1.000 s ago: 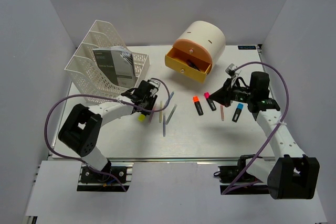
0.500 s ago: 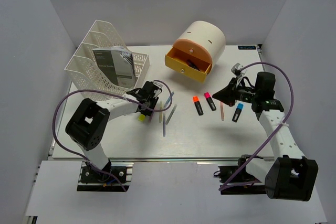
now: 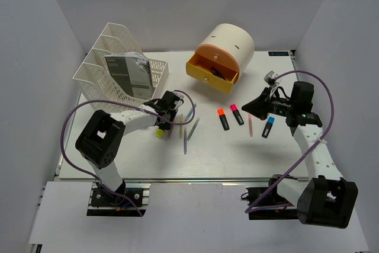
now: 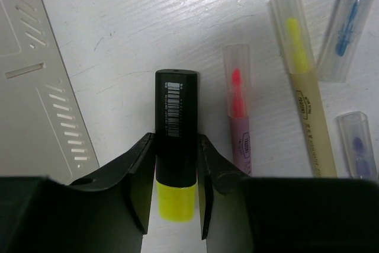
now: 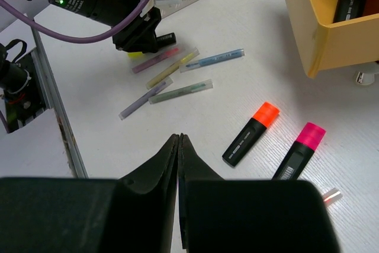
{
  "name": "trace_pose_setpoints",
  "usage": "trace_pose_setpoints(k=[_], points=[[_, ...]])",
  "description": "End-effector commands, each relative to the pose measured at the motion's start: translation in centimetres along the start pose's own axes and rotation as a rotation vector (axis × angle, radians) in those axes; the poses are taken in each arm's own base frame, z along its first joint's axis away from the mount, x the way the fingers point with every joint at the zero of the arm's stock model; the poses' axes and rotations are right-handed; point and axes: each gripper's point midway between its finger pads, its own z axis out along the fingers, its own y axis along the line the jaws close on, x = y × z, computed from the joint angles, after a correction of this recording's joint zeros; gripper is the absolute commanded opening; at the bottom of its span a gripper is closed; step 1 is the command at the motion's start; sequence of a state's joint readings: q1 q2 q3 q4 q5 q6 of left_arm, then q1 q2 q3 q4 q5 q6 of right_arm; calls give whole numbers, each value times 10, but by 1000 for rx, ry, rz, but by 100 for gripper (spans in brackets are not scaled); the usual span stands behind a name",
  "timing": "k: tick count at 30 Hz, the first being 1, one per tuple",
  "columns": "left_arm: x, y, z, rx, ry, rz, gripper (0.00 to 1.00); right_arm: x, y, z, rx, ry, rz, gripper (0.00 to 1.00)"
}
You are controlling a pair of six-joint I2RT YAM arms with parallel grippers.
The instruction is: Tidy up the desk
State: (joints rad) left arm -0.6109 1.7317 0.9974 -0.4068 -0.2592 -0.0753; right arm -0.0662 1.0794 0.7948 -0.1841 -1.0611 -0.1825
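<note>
I will lift the highlighter over the yellow drawer (image 3: 208,69) and release, as it is open outward of my left gripper and to its right in the top view.
The desk (image 3: 237,158) is a white tabletop strewn with pens. A black highlighter with a yellow cap (image 4: 176,117) lies flat on it beside the file rack. My left gripper (image 4: 176,139) is shut on it, both jaws pressed against its black body; from above the gripper (image 3: 166,117) sits just behind the yellow cap (image 3: 160,133). My right gripper (image 5: 179,136) is shut and holds nothing. It hovers above bare desk at the right (image 3: 247,106), short of the orange highlighter (image 5: 251,132) and the pink highlighter (image 5: 302,149).
Several thin capped pens (image 3: 186,128) lie right of the left gripper, the pink-tipped pen (image 4: 238,111) closest. A blue highlighter (image 3: 268,127) lies under the right arm. The white mesh file rack (image 3: 112,69) stands back left. The cream drawer unit (image 3: 225,48) has its yellow drawer (image 3: 212,74) open.
The left jaws have closed in onto the yellow-capped highlighter, and the left arm's elbow swung right. The right arm drew back a little to the right, its gripper still shut.
</note>
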Motion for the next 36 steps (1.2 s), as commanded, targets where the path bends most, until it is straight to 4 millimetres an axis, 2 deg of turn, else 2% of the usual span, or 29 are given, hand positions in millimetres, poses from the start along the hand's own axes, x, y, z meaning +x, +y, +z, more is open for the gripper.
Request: trace_pose_setpoints(k=[1, 4, 5, 9, 11, 14, 15, 17, 20, 24, 27, 29, 30, 31, 32, 33, 34, 36], points=[[-24, 7, -23, -17, -66, -23, 15, -16, 9, -5, -24, -31, -45, 6], [-47, 3, -43, 27, -131, -49, 7, -15, 7, -6, -19, -31, -39, 7], [-61, -3, -57, 78, -174, -59, 6, -15, 7, -6, -17, -32, -37, 8], [-89, -15, -92, 191, -274, -105, 4, -16, 5, -7, -5, -35, -39, 8], [-109, -20, -115, 244, -344, -154, 3, -17, 3, -8, 4, -38, -36, 8], [-138, -37, -145, 380, -436, -247, 1, -18, 0, -10, 27, -41, -35, 8], [-157, -43, -163, 447, -490, -302, 0, -19, -3, -11, 46, -43, -30, 8], [-176, -47, -178, 511, -534, -372, 0, -20, -6, -12, 66, -47, -26, 8], [-217, -55, -206, 645, -611, -510, 0, -22, -11, -15, 100, -57, -15, 8], [-269, -63, -219, 785, -664, -746, 0, -22, -17, -18, 140, -67, -4, 8], [-299, -59, -228, 868, -723, -921, 0, -24, -20, -22, 158, -77, 4, 8], [-312, -54, -217, 867, -746, -1019, 0, -25, -20, -23, 163, -84, 1, 8], [-321, -50, -220, 896, -768, -1085, 0, -25, -21, -24, 167, -86, 5, 8], [-324, -48, -215, 892, -772, -1124, 0, -26, -21, -24, 167, -89, 5, 8], [-328, -42, -202, 858, -783, -1184, 0, -25, -21, -25, 169, -89, 6, 8], [-334, -40, -200, 880, -792, -1241, 0, -25, -22, -26, 171, -91, 9, 8], [-336, -41, -188, 872, -787, -1271, 0, -26, -22, -26, 170, -92, 9, 8], [-344, -38, -185, 903, -809, -1335, 0, -27, -21, -28, 171, -98, 6, 8]])
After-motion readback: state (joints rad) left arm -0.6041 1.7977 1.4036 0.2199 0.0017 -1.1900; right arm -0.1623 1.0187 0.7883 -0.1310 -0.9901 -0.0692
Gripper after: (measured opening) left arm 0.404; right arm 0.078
